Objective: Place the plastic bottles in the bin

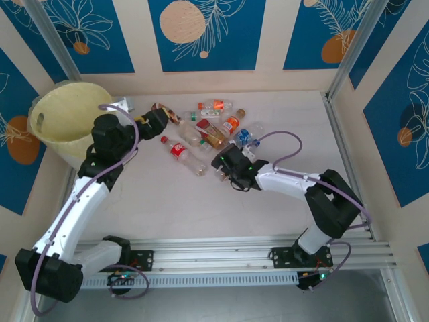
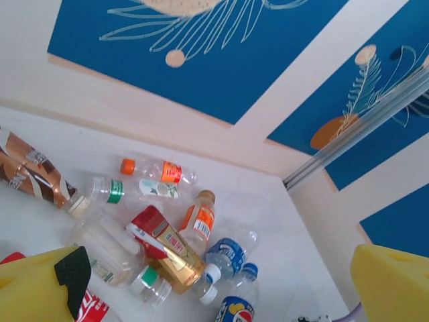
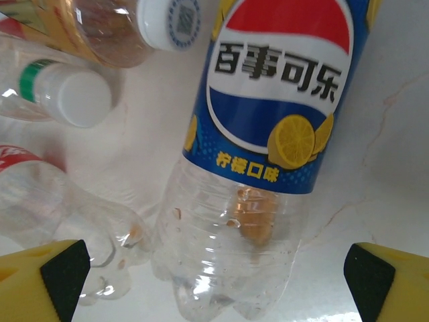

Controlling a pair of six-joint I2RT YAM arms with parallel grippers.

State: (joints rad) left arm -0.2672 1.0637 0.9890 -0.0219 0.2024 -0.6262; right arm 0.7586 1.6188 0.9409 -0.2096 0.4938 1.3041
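Note:
I need to lower my right gripper next over the clear base of the blue Pepsi bottle point(image 3: 268, 134) and close it, because the bottle's base is below the gripper, between its open fingers.
Several plastic bottles point(image 1: 209, 131) lie scattered mid-table. The pale-yellow bin point(image 1: 64, 117) stands at the far left corner. My left gripper point(image 1: 159, 121) hangs open between the bin and the pile, next to a brown-labelled bottle point(image 2: 30, 176). In its wrist view the left gripper point(image 2: 214, 295) is empty, above a red-and-gold bottle point(image 2: 164, 248) and an orange-labelled one point(image 2: 201, 218). My right gripper point(image 1: 231, 162) is low at the pile's near side. It point(image 3: 214, 282) stands open, with the clear base of a blue Pepsi bottle point(image 3: 268, 134) between its fingers, touching neither.
A red-labelled bottle point(image 1: 179, 151) lies just left of the right gripper. A green-banded bottle with a white cap point(image 3: 74, 97) lies close by. Patterned walls enclose the table, with a metal post point(image 1: 352, 47) at the far right corner.

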